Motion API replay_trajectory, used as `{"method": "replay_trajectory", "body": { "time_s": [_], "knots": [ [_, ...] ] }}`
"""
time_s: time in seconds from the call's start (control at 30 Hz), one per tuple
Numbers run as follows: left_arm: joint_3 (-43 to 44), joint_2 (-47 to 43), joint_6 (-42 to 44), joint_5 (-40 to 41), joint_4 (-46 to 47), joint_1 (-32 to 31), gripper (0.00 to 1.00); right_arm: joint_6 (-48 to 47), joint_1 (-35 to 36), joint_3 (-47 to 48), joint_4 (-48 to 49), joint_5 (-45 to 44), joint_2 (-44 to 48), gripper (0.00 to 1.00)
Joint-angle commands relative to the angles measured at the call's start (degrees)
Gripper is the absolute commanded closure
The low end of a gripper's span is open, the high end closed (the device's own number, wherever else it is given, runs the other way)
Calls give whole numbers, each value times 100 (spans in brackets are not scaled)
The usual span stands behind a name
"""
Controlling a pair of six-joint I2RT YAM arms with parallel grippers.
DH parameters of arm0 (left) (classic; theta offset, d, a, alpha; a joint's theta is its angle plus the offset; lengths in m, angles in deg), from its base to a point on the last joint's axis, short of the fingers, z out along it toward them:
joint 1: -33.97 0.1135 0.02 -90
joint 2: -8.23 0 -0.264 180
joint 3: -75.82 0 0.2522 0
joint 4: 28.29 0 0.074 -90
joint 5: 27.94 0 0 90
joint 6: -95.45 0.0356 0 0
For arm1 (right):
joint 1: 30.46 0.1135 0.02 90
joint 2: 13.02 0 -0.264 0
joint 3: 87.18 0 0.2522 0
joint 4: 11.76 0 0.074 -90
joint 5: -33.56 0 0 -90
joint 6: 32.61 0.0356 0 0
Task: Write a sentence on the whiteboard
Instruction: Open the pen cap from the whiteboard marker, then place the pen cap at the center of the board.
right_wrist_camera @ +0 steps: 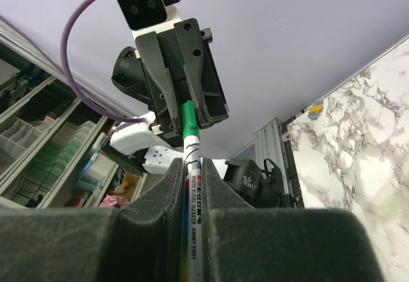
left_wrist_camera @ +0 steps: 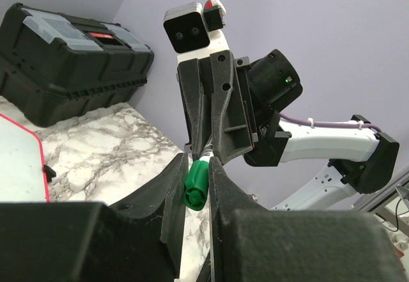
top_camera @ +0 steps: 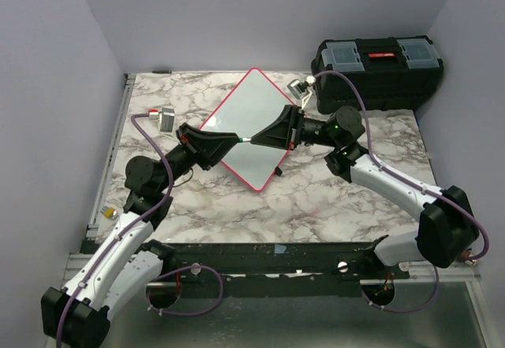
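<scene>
My left gripper needs to pull the marker's cap off to the left in the top view next, then go down and let go of the cap on the bare marble below, beside the whiteboard.
The whiteboard (top_camera: pixel 252 99), white with a red-pink rim, lies turned like a diamond on the marble table; its corner shows in the left wrist view (left_wrist_camera: pixel 19 160). No sentence shows on its visible surface. Above its near part a whiteboard marker (top_camera: pixel 245 138) is held level between both grippers. My left gripper (top_camera: pixel 234 137) (left_wrist_camera: pixel 199 164) is shut on the marker's green cap (left_wrist_camera: pixel 195 186). My right gripper (top_camera: pixel 256 138) (right_wrist_camera: pixel 193 170) is shut on the white printed marker barrel (right_wrist_camera: pixel 193 211), whose green cap end (right_wrist_camera: pixel 190 122) sits in the left gripper's jaws opposite.
A black toolbox (top_camera: pixel 379 68) (left_wrist_camera: pixel 64 58) stands at the back right corner, just past the board's far corner. Purple walls close in the table on three sides. The right arm's purple cable (top_camera: pixel 359 107) loops over the table's right half.
</scene>
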Motion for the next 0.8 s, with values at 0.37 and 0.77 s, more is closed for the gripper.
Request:
{"method": "replay_trajectory", "body": {
  "time_s": [0.37, 0.77],
  "knots": [
    [-137, -493, 78, 528, -438, 830, 100, -155, -43, -222, -81, -155, 448, 99],
    [-195, -843, 19, 483, -903, 1447, 100, -219, -44, -265, -122, -157, 489, 99]
  ]
}}
